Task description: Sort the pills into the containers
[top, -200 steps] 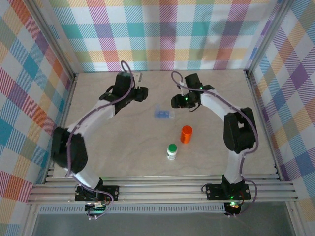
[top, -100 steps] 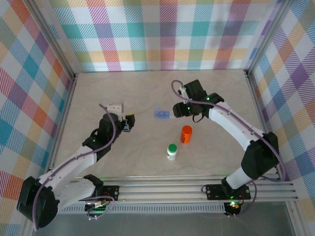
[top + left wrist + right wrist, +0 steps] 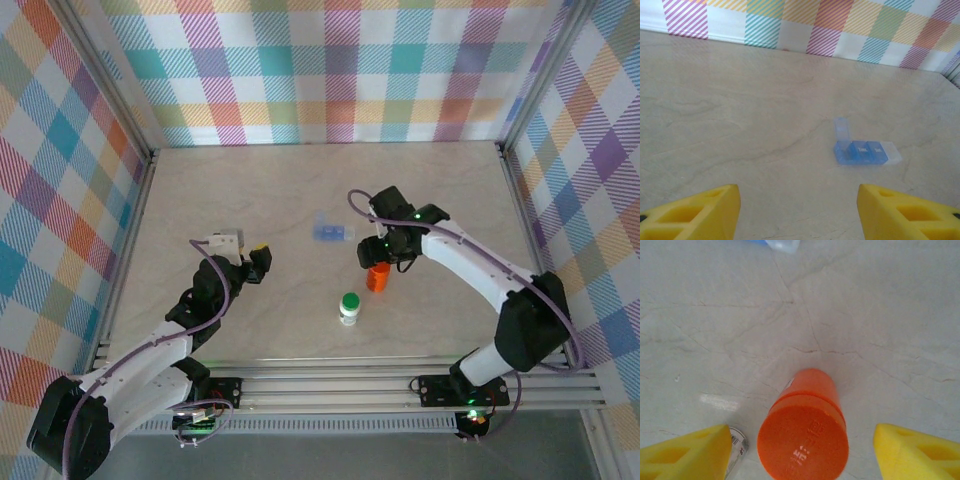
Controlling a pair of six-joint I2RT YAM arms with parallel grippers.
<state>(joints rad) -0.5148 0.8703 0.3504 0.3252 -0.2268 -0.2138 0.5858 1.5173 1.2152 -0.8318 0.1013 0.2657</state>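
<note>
The orange bottle is standing upright between my open yellow fingers, so my right gripper will move down around the bottle's orange cap [image 3: 380, 268] [image 3: 803, 442] and close on the cap's sides.
The containers are the compartments of a small pale-blue pill-box strip [image 3: 332, 232] lying flat mid-table, one end lid flipped up [image 3: 841, 127]. In the left wrist view the strip [image 3: 862, 152] lies ahead and to the right. No pills can be made out; they are too small to tell or hidden. My left gripper [image 3: 262, 256] hovers well to the left of the strip, open [image 3: 799, 210], with bare table between its yellow fingertips. My right gripper [image 3: 381, 256] hangs open [image 3: 802, 447] over the orange bottle [image 3: 805, 430], its fingers on either side and apart from it.
The orange bottle [image 3: 378, 275] stands upright just right of centre. A white bottle with a green cap [image 3: 349, 306] stands a little nearer and to its left, its label edge [image 3: 737, 450] beside my right gripper's left finger. Plaid walls enclose the table.
My left arm pulled back from the far left toward the near left. My right gripper moved from beside the strip to over the orange bottle. Both jaws opened wider.
</note>
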